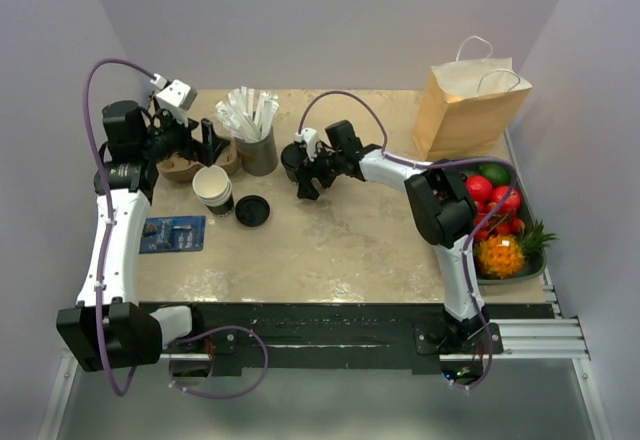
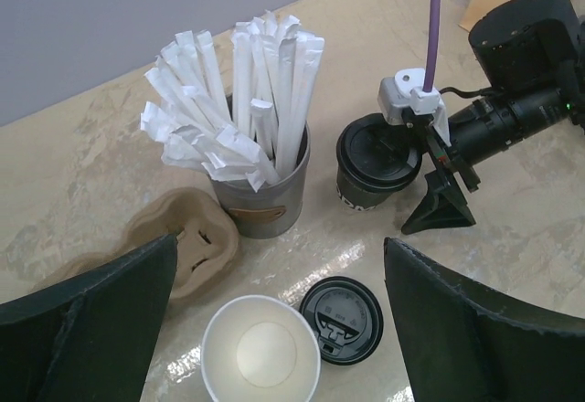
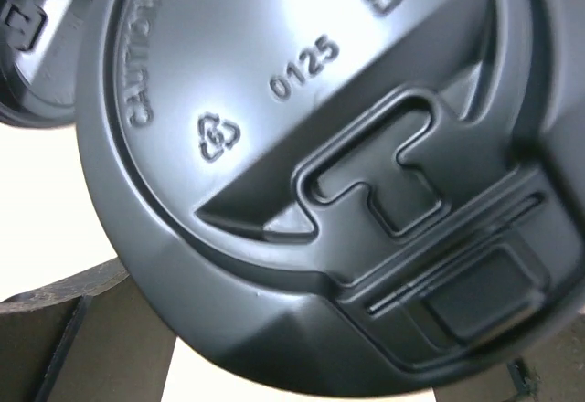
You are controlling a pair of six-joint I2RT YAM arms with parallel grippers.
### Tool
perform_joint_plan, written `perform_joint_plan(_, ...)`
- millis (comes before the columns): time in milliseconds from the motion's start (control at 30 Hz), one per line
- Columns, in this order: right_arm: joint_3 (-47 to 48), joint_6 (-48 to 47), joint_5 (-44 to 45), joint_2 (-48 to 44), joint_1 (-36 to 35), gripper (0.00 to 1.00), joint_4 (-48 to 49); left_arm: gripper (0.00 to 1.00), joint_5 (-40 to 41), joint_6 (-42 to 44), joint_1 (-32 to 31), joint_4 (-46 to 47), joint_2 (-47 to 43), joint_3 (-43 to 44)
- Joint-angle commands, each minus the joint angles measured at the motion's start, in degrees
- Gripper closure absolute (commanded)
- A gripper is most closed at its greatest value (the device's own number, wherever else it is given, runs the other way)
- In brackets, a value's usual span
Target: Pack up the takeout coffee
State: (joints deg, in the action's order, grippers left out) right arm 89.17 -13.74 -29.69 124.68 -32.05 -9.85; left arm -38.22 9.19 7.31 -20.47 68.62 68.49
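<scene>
I should next turn my left gripper and lower its open fingers around the cardboard cup carrier's slim, narrow middle between wells, which lies below.
The takeout coffee (image 1: 291, 158) is a dark paper cup with a black lid, standing upright just right of the straw holder. In the left wrist view the takeout coffee (image 2: 373, 161) shows white print on its side. My right gripper (image 1: 302, 173) hovers over it, open. One dark finger (image 2: 444, 206) stands beside the cup with a gap between them. The coffee's lid (image 3: 320, 174) fills the right wrist view, with a finger (image 3: 64, 338) at the lower left. My left gripper (image 1: 190, 145) is open over the cardboard cup carrier (image 2: 187, 242), with nothing between its fingers (image 2: 484, 329).
A grey holder of wrapped straws (image 1: 255, 140) stands at the back. A stack of lidless cups (image 1: 213, 188) and a loose black lid (image 1: 252, 210) sit in front of it. A brown paper bag (image 1: 468, 110) and a fruit bowl (image 1: 530, 265) are at the right, a blue card (image 1: 172, 233) at the left.
</scene>
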Motion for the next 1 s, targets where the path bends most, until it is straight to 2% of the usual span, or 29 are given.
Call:
perform_joint_plan(0,3.0,2.7,-0.5,1.4,-0.9,0.05,2.7,0.02,2.6,2.0,0.9,-1.2,-1.2,-0.7)
perform_joint_plan(167,-0.7,2.2,1.0,-2.5,-0.4,0.05,0.6,0.0,14.8,4.5,2.1,-1.9,1.1,0.1)
perform_joint_plan(267,-6.0,2.1,0.4,-9.0,0.5,0.03,-0.9,0.0,18.6,7.9,3.4,-6.7,7.1,5.7)
perform_joint_plan(400,-12.2,1.4,0.4,-20.2,1.5,0.02,-3.6,0.05,24.6,1.7,5.4,-12.0,15.3,13.2)
perform_joint_plan(567,-15.5,0.5,3.9,-28.3,1.5,0.02,-10.8,0.16,23.7,-3.6,5.3,-9.8,21.4,16.0)
perform_joint_plan(633,-14.8,-3.5,3.8,-31.1,1.4,0.02,-16.4,0.17,21.0,0.5,5.4,-10.4,25.2,19.0)
perform_joint_plan(667,-14.3,-5.5,3.3,-31.7,1.4,0.02,-18.8,0.19,16.3,3.9,5.4,-11.3,26.6,20.4)
perform_joint_plan(700,-13.3,-7.7,2.9,-32.0,1.6,0.02,-21.9,0.2,14.4,11.6,5.4,-14.3,28.0,21.8)
perform_joint_plan(733,-10.2,-11.9,2.0,-32.0,1.7,0.03,-28.5,0.2,12.4,15.4,5.8,-15.9,29.7,24.6)
perform_joint_plan(833,-6.1,-17.8,-1.7,-32.0,2.6,0.04,-35.7,0.21,4.5,30.2,7.6,-23.2,33.2,30.4)
perform_joint_plan(867,-5.9,-18.3,-1.9,-32.2,2.7,0.04,-35.9,0.21,2.5,34.6,8.1,-26.3,34.9,32.7)
perform_joint_plan(900,-5.8,-18.6,-2.4,-32.3,2.9,0.05,-35.9,0.21,2.2,42.3,8.5,-33.2,36.9,35.5)
perform_joint_plan(967,-5.8,-19.3,-3.0,-32.1,2.9,0.06,-35.1,0.23,1.8,49.8,8.7,-41.3,44.2,46.2)
